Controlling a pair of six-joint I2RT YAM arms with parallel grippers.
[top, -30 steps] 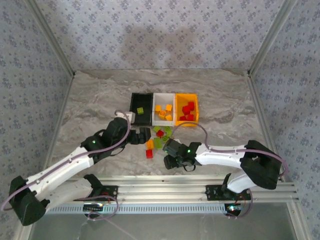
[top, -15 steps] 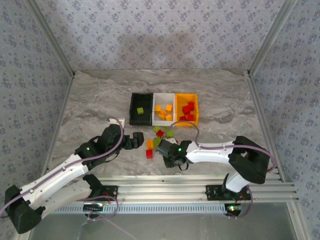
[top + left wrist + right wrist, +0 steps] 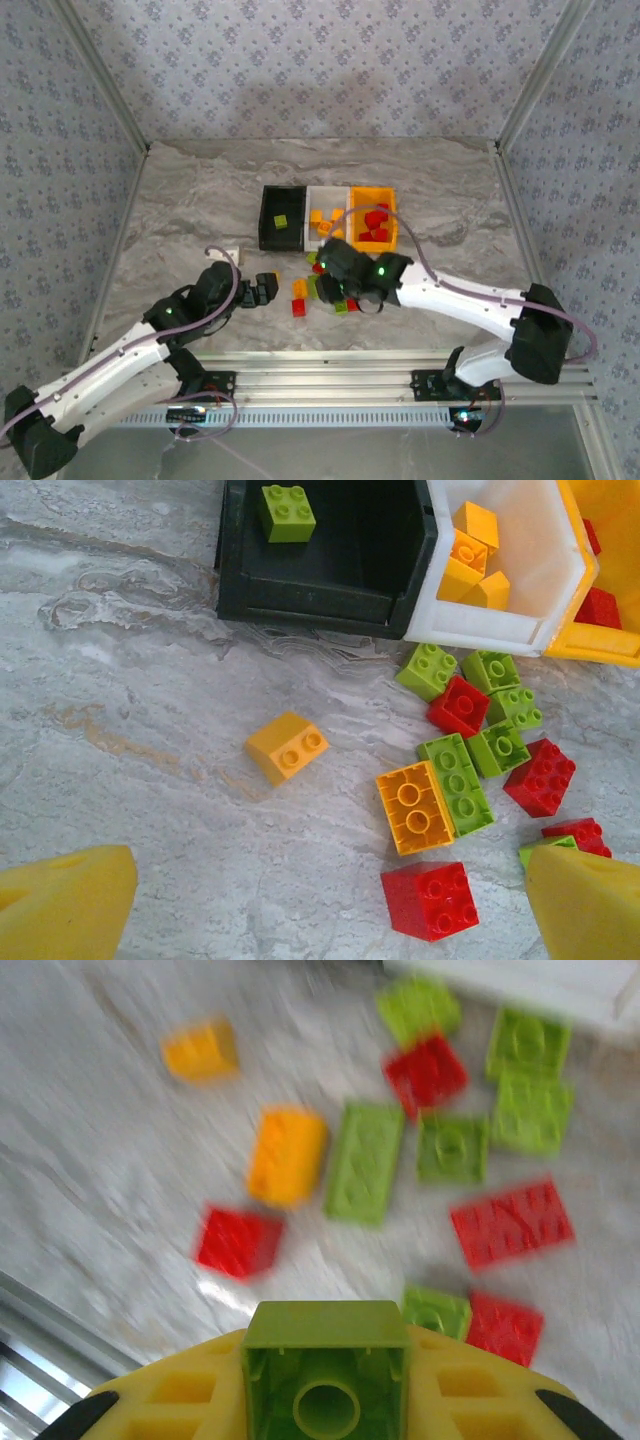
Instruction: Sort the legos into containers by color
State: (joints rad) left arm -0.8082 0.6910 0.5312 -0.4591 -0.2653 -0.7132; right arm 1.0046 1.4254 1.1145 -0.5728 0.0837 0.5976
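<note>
My right gripper will next swing outward from above the pile and over the bottom of the black container to let go of the lime green lego, because a green brick lies there.
My right gripper is shut on a lime green lego, held above the loose pile; from above, the right gripper hangs just in front of the white container. The black container holds one green brick, the white one orange-yellow bricks, the orange one red bricks. Loose legos in red, green and orange lie in front of the bins. My left gripper is open and low over the table. A red brick lies on the table to the right of its fingers.
A single orange brick lies apart, left of the pile. Patterned walls and metal posts close in the marble table on three sides. A rail runs along the near edge.
The right gripper closed on a green brick and rose with it, moving away from the near edge toward the bins. The left arm drew back toward the near left, jaws still wide.
</note>
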